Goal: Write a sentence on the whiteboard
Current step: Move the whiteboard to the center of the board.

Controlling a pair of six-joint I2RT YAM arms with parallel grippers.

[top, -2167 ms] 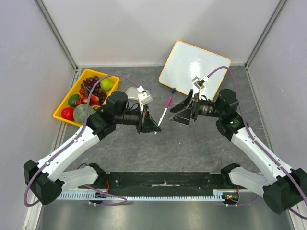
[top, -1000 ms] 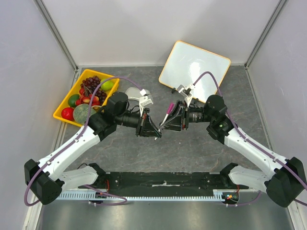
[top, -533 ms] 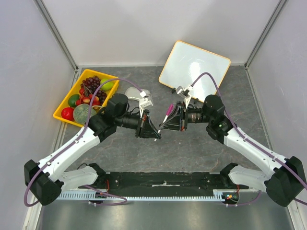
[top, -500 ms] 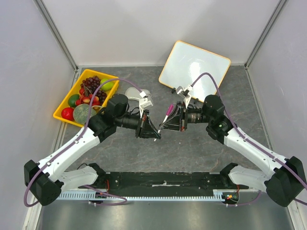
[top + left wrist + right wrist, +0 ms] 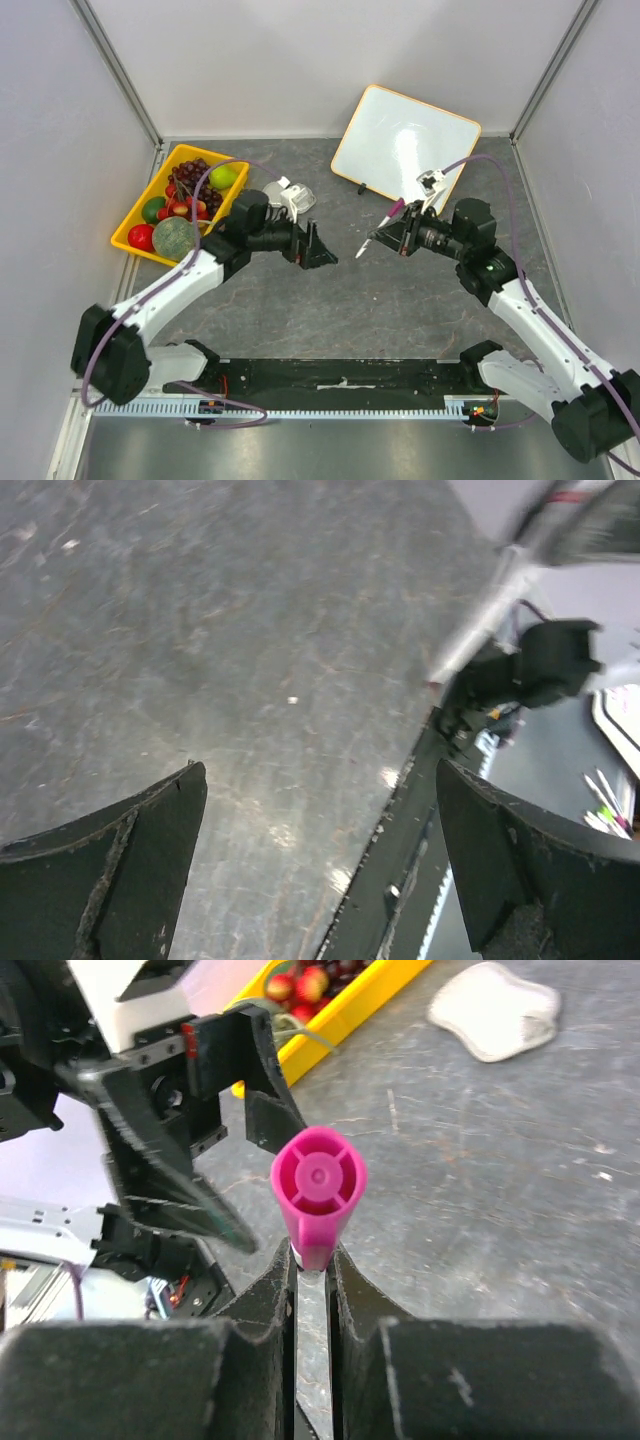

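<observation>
I will next move my left gripper outward and to the right in the top view, onto the whiteboard's near rim, since my right gripper holds the marker.
The whiteboard lies at the back right, white with a thin orange rim; no sentence is in view on it. My right gripper is shut on a marker, whose pink end points up and back while its pale tip slants down to the left, above the table. My left gripper stands open and empty, a little left of the marker's tip. The left wrist view shows the marker blurred at the upper right, apart from the fingers.
A yellow fruit tray stands at the left. A white cloth pad lies behind the left gripper. The black base rail runs along the near edge. Grey walls close in the sides and back.
The left gripper has opened, let go of the marker and moved a little toward the back. The right arm has pulled right with the marker in its grip.
</observation>
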